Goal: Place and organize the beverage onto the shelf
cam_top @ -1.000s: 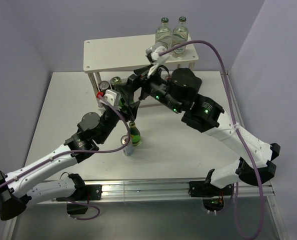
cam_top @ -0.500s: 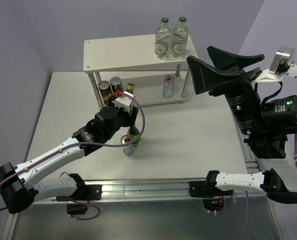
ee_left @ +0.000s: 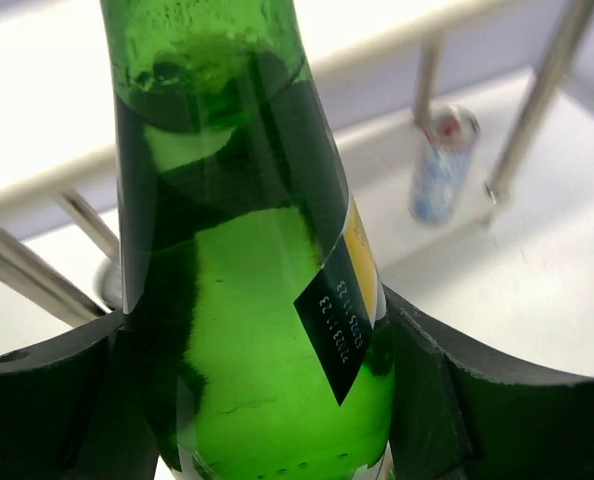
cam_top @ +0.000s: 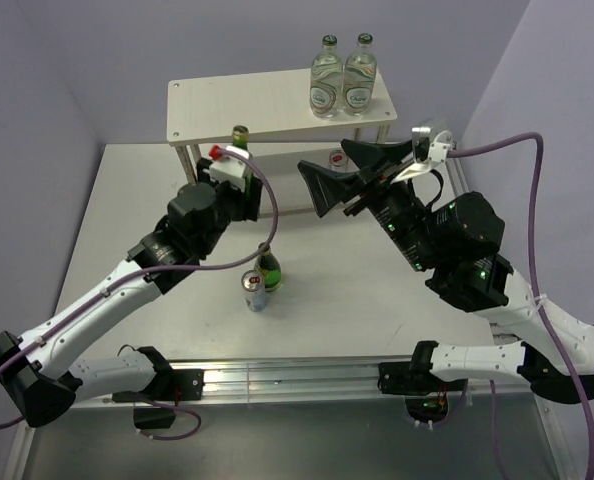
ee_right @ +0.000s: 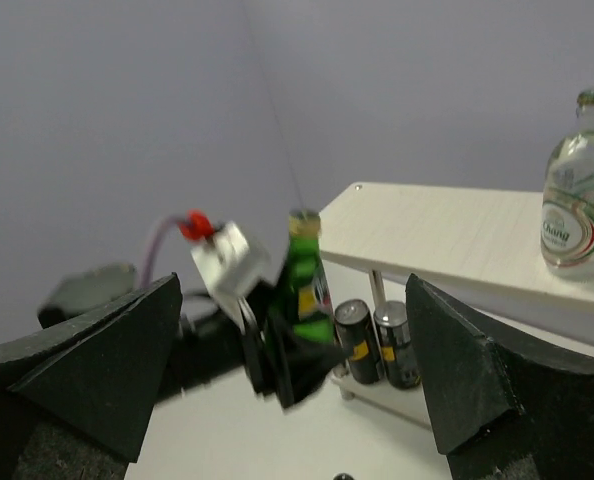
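Observation:
The empty end of the top board [cam_top: 192, 105] is free of the clear bottles, so I need to lift my left gripper outward over it, lower the green bottle and let go.
My left gripper [cam_top: 245, 188] is shut on a green glass bottle [cam_top: 240, 140] and holds it upright in the air at the front left of the shelf [cam_top: 227, 110]. In the left wrist view this bottle [ee_left: 257, 300] fills the frame between both fingers. Two clear bottles [cam_top: 342, 75] stand on the top board at the right. A silver can [cam_top: 337, 157] stands on the lower board. Another green bottle [cam_top: 268, 270] and a silver can [cam_top: 255, 290] stand on the table. My right gripper [cam_top: 355, 168] hangs open and empty in front of the shelf's right half.
Two dark cans [ee_right: 377, 342] stand on the lower board at the left, seen in the right wrist view behind the held bottle [ee_right: 305, 285]. Walls close in the table behind and on both sides. Both arms reach over the table.
My left gripper has lifted the green bottle up and back toward the shelf's left front. The right arm pulled away from the lower board, swung right, then came back toward the middle.

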`<state>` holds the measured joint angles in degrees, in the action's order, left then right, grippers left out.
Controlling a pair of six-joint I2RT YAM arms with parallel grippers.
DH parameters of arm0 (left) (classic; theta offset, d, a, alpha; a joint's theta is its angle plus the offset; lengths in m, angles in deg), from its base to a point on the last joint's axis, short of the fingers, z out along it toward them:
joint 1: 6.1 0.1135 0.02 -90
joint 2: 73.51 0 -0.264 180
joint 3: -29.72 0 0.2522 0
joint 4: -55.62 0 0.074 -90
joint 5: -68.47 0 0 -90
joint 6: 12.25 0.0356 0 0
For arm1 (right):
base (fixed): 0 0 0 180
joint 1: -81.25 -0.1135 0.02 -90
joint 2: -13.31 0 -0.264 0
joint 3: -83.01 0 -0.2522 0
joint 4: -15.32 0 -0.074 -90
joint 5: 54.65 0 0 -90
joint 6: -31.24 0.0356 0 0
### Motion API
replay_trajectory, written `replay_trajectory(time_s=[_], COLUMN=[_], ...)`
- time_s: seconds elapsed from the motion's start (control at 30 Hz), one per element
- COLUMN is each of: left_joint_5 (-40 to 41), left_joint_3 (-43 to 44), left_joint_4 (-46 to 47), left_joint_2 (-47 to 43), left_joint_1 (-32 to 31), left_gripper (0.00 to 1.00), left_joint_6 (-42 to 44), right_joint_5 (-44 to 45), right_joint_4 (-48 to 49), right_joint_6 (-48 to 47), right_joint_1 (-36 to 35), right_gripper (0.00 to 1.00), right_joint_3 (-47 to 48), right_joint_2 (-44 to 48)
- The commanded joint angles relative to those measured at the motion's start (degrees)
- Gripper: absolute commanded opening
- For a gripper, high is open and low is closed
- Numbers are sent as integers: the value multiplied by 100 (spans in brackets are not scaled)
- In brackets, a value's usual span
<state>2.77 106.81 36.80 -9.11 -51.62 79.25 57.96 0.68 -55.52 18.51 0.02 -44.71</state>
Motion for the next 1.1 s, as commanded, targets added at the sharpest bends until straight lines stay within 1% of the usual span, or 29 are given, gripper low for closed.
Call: replay_trajectory(time_s=[0.0,0.1,0.13,0.17,0.2,0.33,0.47,0.7,0.87,1.07], left_joint_5=[32,-29,-30,-143,-153,-48,22,102,102,269], left_joint_3=[1039,1548,1673,1917,2007,2209,2762,3062,3422,3309], left_joint_4=[884,893,884,875,919,1576,1727,2298,2448,2817], left_joint_2=[-33,308,310,484,555,932,1399,1979,2384,2604], left_joint_1=[419,815,938,1148,1229,1405,1572,1792,1958,2169], left_gripper=[0,0,0,0,0,0,0,0,0,0], left_joint_6=[53,-9,-26,-44,-36,297,448,544,667,571], right_joint_5=[24,112,121,138,156,191,244,305,358,525], right_joint_4=[352,431,440,440,440,440,449,414,457,546], right_joint_6=[229,325,352,370,405,519,633,765,792,678], right_joint_1=[-10,-1,-10,-10,-1,-10,-10,-10,-10,-1], right_gripper=[100,100,100,100,100,100,100,100,100,100], right_joint_3=[-273,-685,-687,-808,-870,-1274,-1582,-1996,-2347,-2655], right_joint_2=[387,554,607,668,704,853,976,1100,1214,1310])
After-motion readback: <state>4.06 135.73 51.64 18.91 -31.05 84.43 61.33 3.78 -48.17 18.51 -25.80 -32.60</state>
